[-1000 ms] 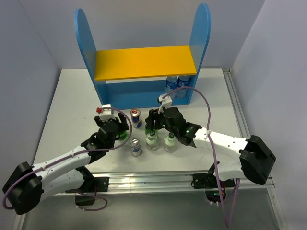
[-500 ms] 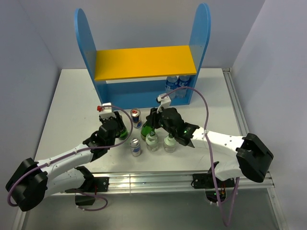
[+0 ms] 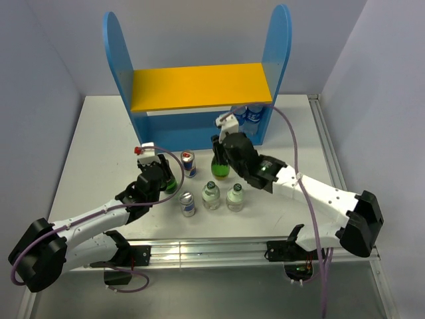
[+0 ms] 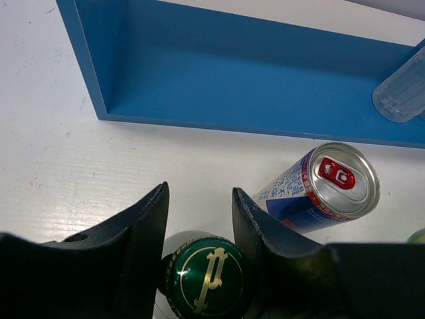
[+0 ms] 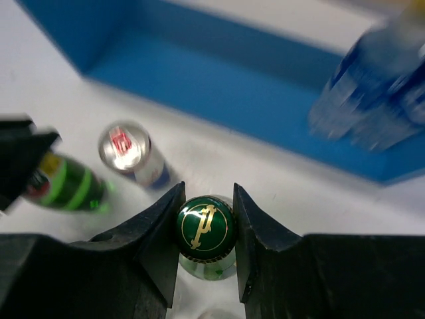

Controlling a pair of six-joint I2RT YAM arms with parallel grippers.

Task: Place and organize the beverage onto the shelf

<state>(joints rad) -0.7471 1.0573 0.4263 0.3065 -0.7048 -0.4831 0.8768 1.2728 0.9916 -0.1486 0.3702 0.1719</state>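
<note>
My right gripper rises outward next, sets its bottle onto the yellow-orange board's end above the water bottles and releases the cap, since the board is empty.
The shelf [image 3: 199, 86] stands at the back, with blue side panels, a yellow-orange board and a blue base [image 4: 252, 86]. My left gripper [image 3: 157, 174] is shut on the cap of a green bottle [image 4: 206, 286] standing on the table; in the left wrist view the jaws [image 4: 199, 196] flank its cap. My right gripper [image 3: 222, 151] is shut on the cap of a second green bottle [image 5: 206, 228], in front of the shelf's right half [image 5: 219, 93]. From above this bottle [image 3: 220, 167] hangs under the fingers.
A Red Bull can [image 3: 189, 163] stands between the two grippers. A silver can [image 3: 188, 205] and two clear bottles [image 3: 211, 195] [image 3: 234, 197] stand nearer the front. Blue-labelled water bottles [image 3: 246, 114] stand on the shelf's lower right.
My left gripper has shut on its green bottle's cap. My right gripper has shut on the other green bottle and carried it back and right, toward the shelf.
</note>
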